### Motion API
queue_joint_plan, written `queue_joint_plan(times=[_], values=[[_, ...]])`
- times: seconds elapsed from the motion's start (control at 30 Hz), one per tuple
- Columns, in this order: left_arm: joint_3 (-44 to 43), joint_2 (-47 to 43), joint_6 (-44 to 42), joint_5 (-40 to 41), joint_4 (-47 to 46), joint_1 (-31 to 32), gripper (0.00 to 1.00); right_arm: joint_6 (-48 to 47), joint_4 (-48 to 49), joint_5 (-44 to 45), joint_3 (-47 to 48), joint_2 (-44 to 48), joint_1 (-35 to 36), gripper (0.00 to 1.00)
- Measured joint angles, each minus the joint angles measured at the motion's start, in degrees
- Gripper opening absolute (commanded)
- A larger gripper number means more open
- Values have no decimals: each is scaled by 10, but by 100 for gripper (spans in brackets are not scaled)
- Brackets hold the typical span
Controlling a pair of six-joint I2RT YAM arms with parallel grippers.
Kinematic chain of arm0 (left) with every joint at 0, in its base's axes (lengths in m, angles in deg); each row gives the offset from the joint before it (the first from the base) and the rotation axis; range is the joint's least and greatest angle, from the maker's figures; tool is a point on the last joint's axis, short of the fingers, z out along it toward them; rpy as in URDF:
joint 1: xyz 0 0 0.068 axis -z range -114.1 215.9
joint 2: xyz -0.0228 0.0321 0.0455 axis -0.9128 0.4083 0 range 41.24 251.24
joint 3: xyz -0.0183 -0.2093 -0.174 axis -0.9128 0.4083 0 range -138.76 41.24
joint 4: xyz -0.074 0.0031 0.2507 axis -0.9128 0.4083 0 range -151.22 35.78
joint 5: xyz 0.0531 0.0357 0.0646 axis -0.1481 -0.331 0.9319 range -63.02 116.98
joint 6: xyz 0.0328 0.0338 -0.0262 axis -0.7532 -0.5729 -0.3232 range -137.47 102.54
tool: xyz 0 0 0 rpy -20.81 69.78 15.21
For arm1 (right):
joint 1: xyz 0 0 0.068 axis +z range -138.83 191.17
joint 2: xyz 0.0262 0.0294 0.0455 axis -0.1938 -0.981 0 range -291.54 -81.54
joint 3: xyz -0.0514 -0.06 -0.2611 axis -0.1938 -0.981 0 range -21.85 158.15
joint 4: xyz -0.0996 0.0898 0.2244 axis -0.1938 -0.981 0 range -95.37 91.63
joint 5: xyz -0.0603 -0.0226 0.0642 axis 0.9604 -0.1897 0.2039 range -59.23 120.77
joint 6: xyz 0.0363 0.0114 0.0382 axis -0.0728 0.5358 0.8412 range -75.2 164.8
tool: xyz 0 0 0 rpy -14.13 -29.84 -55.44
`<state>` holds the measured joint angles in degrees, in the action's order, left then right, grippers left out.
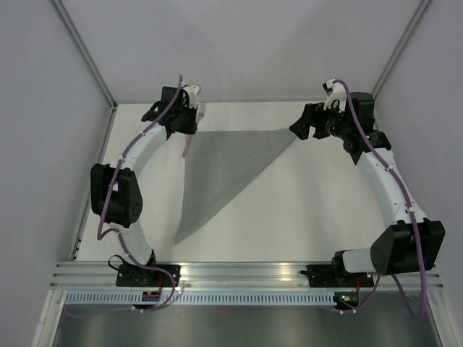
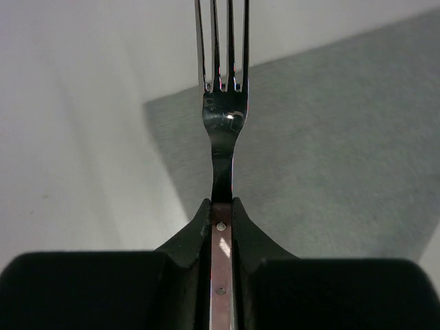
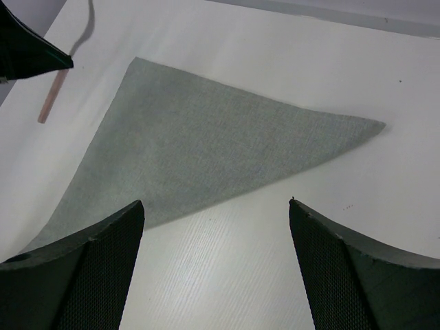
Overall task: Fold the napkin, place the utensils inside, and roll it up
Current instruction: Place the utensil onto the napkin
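The napkin is bare. My left gripper should swing back and across to the napkin's long slanted edge next, turn the fork (image 2: 223, 124) along it, go down and release.
The grey napkin (image 1: 217, 170) lies flat on the table, folded into a triangle; it also shows in the left wrist view (image 2: 330, 151) and in the right wrist view (image 3: 206, 144). My left gripper (image 1: 185, 121) hovers at the napkin's far left corner, shut on a fork (image 2: 223, 124) by its reddish-brown riveted handle (image 2: 220, 240), tines pointing away over the cloth's edge. The handle's end (image 1: 187, 150) sticks out below the fingers (image 3: 31, 51). My right gripper (image 1: 307, 124) stands open over bare table just off the napkin's far right corner, with nothing between its fingers (image 3: 103, 254).
The white table (image 1: 311, 217) is bounded by a grey wall at the back and side panels left and right. An aluminium rail (image 1: 246, 273) with both arm bases runs along the near edge.
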<state>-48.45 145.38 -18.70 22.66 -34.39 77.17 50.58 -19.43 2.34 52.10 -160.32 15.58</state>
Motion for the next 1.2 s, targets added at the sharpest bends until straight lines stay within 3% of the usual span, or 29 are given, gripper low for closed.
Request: queue_joint_plan(times=[0.2, 0.5, 0.87, 1.2], values=[[-41, 40, -76, -72, 26, 116, 2, 0, 0, 5, 0, 0, 0, 91], [-51, 127, -116, -117, 69, 195, 2, -5, 0, 16, 0, 0, 0, 90], [-52, 164, -111, -121, 73, 250, 2, -7, 0, 16, 0, 0, 0, 90], [-37, 172, -67, -101, 38, 254, 2, -9, 0, 16, 0, 0, 0, 91]])
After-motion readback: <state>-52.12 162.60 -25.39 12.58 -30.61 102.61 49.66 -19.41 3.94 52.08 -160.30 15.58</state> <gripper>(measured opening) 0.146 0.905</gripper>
